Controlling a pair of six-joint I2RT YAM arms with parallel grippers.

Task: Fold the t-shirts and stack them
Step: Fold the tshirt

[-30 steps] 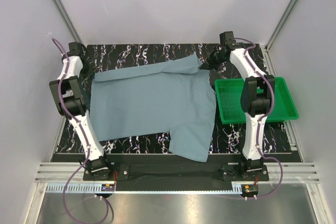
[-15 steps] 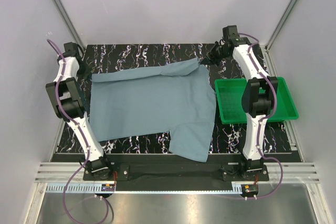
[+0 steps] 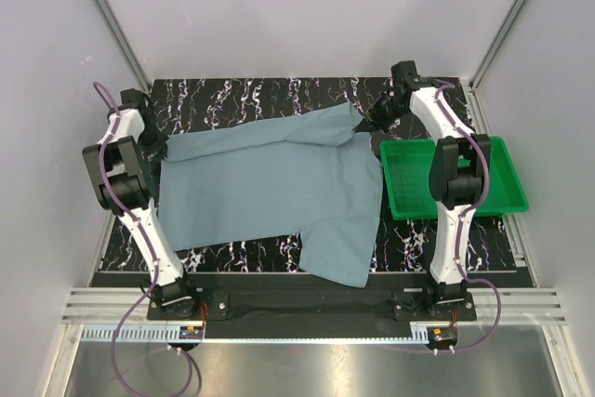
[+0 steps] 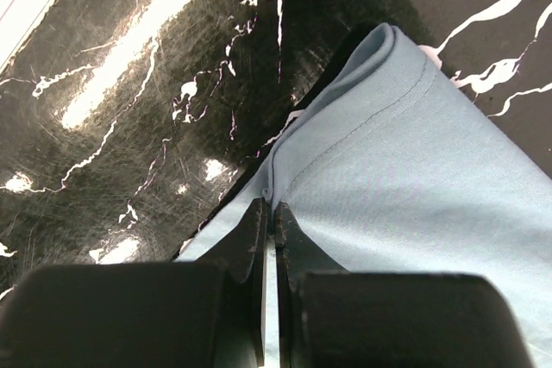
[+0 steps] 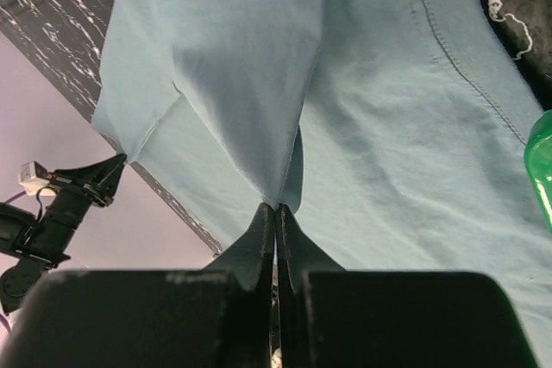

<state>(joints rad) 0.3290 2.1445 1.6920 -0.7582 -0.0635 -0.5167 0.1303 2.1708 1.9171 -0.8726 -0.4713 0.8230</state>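
The shirt's far part is already folded over. My left gripper eases slightly back next, laying the shirt's stitched edge onto the shirt's body (image 3: 173,165) (image 4: 216,237) to release it.
The blue-grey t-shirt (image 3: 270,183) lies spread on the black marbled table (image 3: 232,95), with one sleeve hanging toward the near edge. My left gripper (image 3: 156,137) is at the shirt's far left corner. In the left wrist view the gripper (image 4: 274,208) is shut on the hemmed edge of the shirt (image 4: 405,187). My right gripper (image 3: 364,123) is at the far right corner. In the right wrist view the gripper (image 5: 276,208) is shut on a pinched peak of the shirt (image 5: 388,127), lifted off the table.
A green plastic tray (image 3: 414,183) stands on the right of the table, touching the shirt's right edge; its rim shows in the right wrist view (image 5: 539,161). White enclosure walls stand close on both sides. The left arm (image 5: 52,213) shows beyond the cloth.
Both grippers have shifted slightly toward the near side while holding the far corners. The shirt's far edge now shows a raised fold running left from the right gripper.
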